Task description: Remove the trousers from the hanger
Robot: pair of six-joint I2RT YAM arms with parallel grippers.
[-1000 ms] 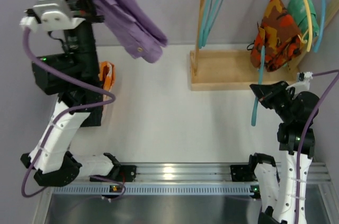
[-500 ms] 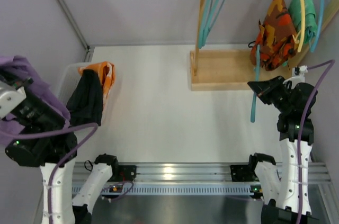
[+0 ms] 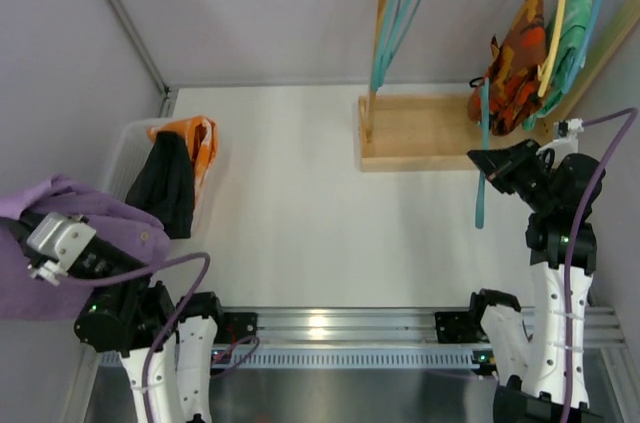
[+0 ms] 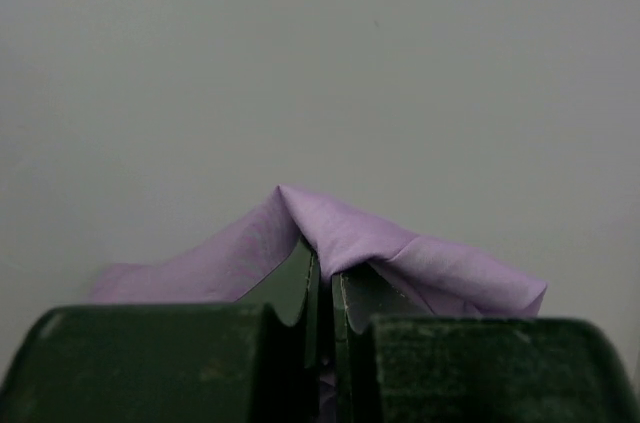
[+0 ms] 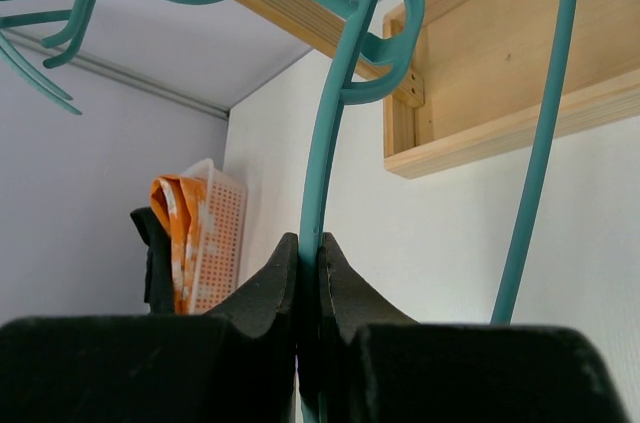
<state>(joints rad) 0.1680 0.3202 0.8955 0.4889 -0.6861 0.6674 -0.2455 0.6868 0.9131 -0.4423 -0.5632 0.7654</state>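
Note:
The fold swings and turns outward with my left gripper over the white basket, which already holds other cloths, and gets released next.
The purple trousers (image 3: 100,215) hang at the table's near left corner, from the fingers of my left gripper. My left gripper (image 4: 325,263) is shut on a fold of them (image 4: 400,248). My right gripper (image 3: 484,165) is shut on the thin bar of a bare teal hanger (image 3: 481,205), seen between the fingers in the right wrist view (image 5: 318,158). The orange-red patterned trousers (image 3: 512,68) hang on a yellow hanger (image 3: 553,13) at the far right of the rack. The green trousers (image 3: 573,38) hang just beyond them.
A wooden rack (image 3: 420,133) stands at the back right with bare teal hangers (image 3: 400,13) on its rail. A white basket (image 3: 125,143) at the left holds an orange cloth (image 3: 200,138) and a black one (image 3: 168,188).
My left arm has swung down from high at the back left to the near left corner, carrying the purple trousers. The right gripper has barely moved; the hanging garments have swayed a little.

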